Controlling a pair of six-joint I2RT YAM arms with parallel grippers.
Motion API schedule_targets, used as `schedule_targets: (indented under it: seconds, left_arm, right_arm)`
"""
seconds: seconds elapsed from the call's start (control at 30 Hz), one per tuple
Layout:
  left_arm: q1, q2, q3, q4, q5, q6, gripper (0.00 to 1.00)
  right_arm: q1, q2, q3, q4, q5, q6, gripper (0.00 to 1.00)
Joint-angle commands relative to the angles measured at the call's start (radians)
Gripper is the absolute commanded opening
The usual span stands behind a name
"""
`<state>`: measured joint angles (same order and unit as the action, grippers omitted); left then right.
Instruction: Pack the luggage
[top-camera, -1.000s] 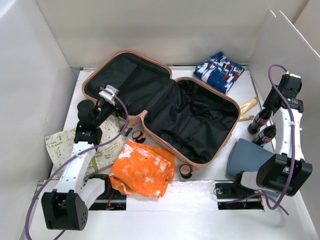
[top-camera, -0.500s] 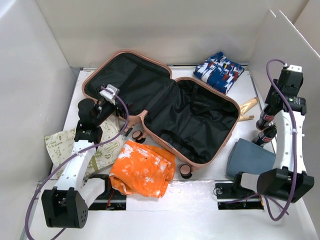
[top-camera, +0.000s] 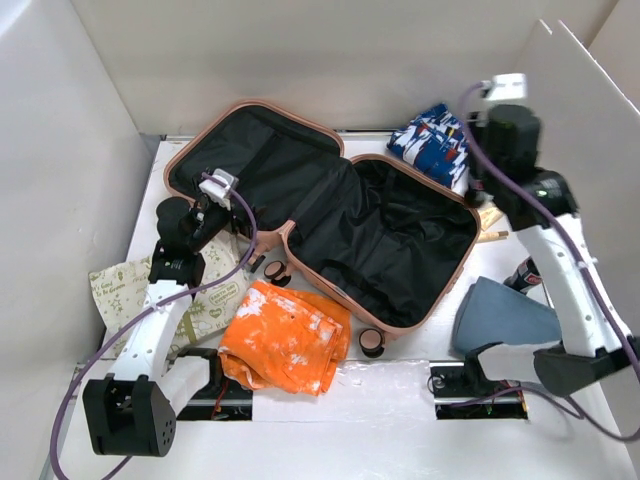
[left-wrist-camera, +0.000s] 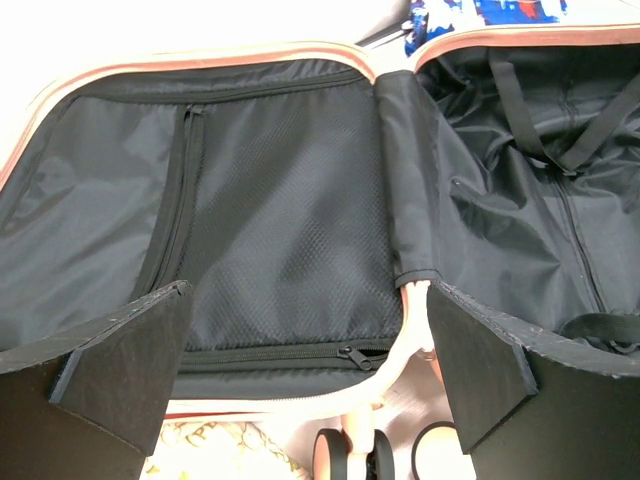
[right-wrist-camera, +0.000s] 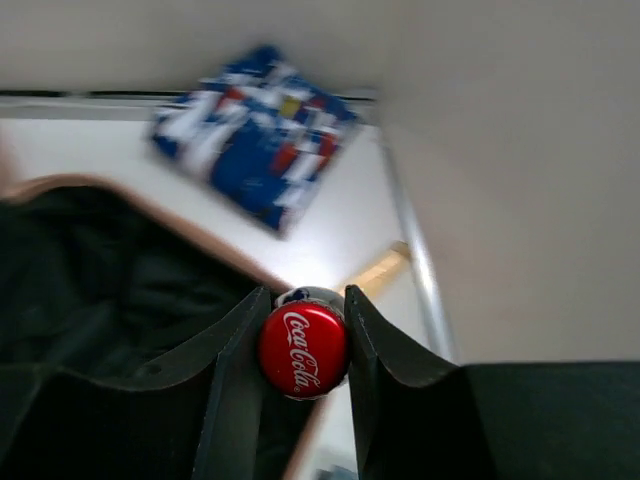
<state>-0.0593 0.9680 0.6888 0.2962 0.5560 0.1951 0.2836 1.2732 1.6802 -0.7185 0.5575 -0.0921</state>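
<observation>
The bottle needs to go down beside the suitcase's middle fold (top-camera: 344, 217), where the black lining is empty, so my right gripper next needs to swing to the left in the top view and then lower the bottle there.
The luggage (top-camera: 390, 250) is a salmon-pink suitcase lying open, both black-lined halves empty. It fills the left wrist view (left-wrist-camera: 290, 220). My left gripper (top-camera: 213, 203) hangs open and empty over the front rim of the left half, near the wheels (left-wrist-camera: 352, 455); its jaws (left-wrist-camera: 305, 350) stand wide apart. My right gripper (top-camera: 492, 172) is raised over the suitcase's back right corner. It is shut on the red-capped Coca-Cola bottle (right-wrist-camera: 303, 350), seen cap-on between the fingers. The bottle's body is hidden in the top view.
A blue patterned cloth (top-camera: 436, 142) lies behind the suitcase. An orange cloth (top-camera: 285, 340) and a cream printed cloth (top-camera: 120, 285) lie front left. A grey-blue cloth (top-camera: 500, 315), a second dark bottle (top-camera: 527, 275) and a wooden piece (top-camera: 492, 222) are right. White walls enclose the table.
My right gripper has lifted one of the two bottles from the right side and swung it left and back, over the suitcase's back right corner. The left arm has not moved.
</observation>
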Motion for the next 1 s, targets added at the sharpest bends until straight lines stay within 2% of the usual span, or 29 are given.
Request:
schedule_targets:
  seconds: [0.0,0.03,0.17,0.33,0.47,0.73,0.97]
  left_arm:
    - [-0.004,-0.006,0.048,0.011,-0.037,-0.022,1.0]
    - [-0.004,-0.006,0.048,0.0,-0.057,-0.022,1.0]
    - [-0.004,-0.006,0.057,-0.02,-0.096,-0.033,1.0]
    - [-0.004,-0.006,0.066,-0.039,-0.108,-0.033,1.0]
    - [-0.013,-0.006,0.066,-0.039,-0.108,-0.023,1.0]
    - [-0.013,-0.006,0.066,-0.048,-0.108,-0.013,1.0]
    - [-0.013,-0.015,0.066,-0.048,-0.108,-0.003,1.0]
  right_arm:
    - [0.184,0.061,0.07,0.188,0.006,0.079,0.0]
    - [0.205,0.075,0.07,0.203,-0.025,0.104,0.0]
    - [0.241,0.141,0.043,0.283,-0.304,0.247,0.0]
    - [0.27,0.204,-0.065,0.456,-0.502,0.376,0.0]
    - [0.279,0.293,-0.074,0.549,-0.626,0.449,0.0]
    - [0.279,0.35,-0.122,0.662,-0.74,0.595,0.0]
    - [0.171,0.396,-0.272,0.709,-0.749,0.664,0.0]
